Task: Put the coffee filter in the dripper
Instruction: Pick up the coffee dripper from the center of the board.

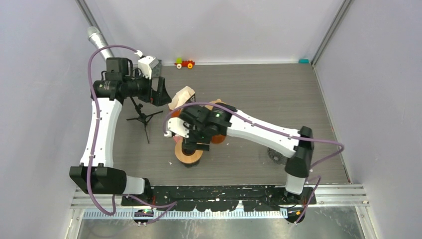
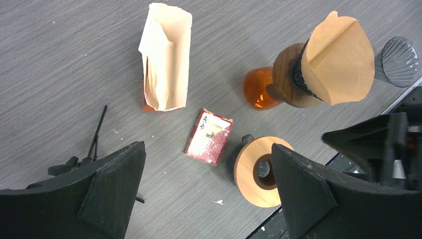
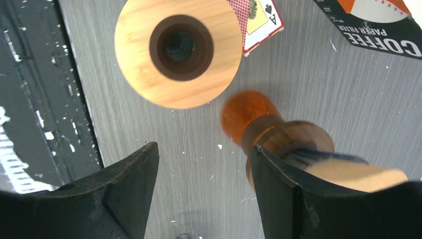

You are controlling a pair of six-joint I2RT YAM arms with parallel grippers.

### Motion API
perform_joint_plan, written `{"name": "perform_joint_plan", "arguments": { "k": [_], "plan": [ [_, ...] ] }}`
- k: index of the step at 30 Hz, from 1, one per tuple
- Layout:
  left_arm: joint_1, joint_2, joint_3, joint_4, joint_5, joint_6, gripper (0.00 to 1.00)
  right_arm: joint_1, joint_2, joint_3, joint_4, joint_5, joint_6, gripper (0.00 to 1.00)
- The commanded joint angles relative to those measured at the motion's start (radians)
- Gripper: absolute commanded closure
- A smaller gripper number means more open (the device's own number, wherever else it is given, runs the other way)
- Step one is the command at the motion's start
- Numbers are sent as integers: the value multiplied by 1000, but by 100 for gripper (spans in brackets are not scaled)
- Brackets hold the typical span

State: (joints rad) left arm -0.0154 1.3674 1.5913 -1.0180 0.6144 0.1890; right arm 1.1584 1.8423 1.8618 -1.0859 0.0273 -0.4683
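Note:
My right gripper swings to the right in the top view onto the grey ribbed object's rim (image 1: 278, 154) next, as the filter already sits in the dripper's cone.
The dripper (image 2: 291, 74) has an orange glass bulb (image 2: 258, 89), a wooden collar and a dark cone. A tan paper coffee filter (image 2: 341, 57) sits in its cone and sticks out of the top. In the right wrist view the bulb (image 3: 246, 114) and collar (image 3: 293, 142) lie beside my right finger, and the filter (image 3: 358, 174) shows behind it. My right gripper (image 3: 203, 148) is open and empty, well above the table next to the dripper (image 1: 217, 137). My left gripper (image 2: 207, 147) is open and empty, held high at the left (image 1: 160, 93).
An open pack of filters (image 2: 166, 57) lies at the back left. A red playing-card pack (image 2: 209, 137) and a round wooden disc with a centre hole (image 2: 256, 172) lie near the dripper. A small black tripod (image 1: 143, 118) stands at the left. A grey ribbed object (image 2: 398, 59) is at the right.

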Motion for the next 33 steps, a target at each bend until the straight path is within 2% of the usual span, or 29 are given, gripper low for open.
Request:
{"name": "perform_joint_plan", "arguments": {
  "k": [1,5,9,13,24,29,33],
  "plan": [
    [-31,-8,20,28,34,15,1,5,-164,-69,65,-66,-20,28],
    [-85,-37,-32,17,-36,93,3,-26,-276,-114,83,-113,-24,28],
    [-134,-67,-84,40,-97,118,5,-121,-336,-130,90,-168,2,28],
    [-149,-93,-121,68,-127,127,6,-281,-414,-197,113,-238,38,29],
    [-169,-123,-203,92,-107,147,7,-719,-683,-564,126,-264,64,31],
    [-186,-117,-225,102,-104,147,8,-923,-751,-721,57,-301,-34,32],
    [-198,-117,-230,113,-94,142,9,-1067,-734,-814,-17,-301,-139,32]
  ]
}}
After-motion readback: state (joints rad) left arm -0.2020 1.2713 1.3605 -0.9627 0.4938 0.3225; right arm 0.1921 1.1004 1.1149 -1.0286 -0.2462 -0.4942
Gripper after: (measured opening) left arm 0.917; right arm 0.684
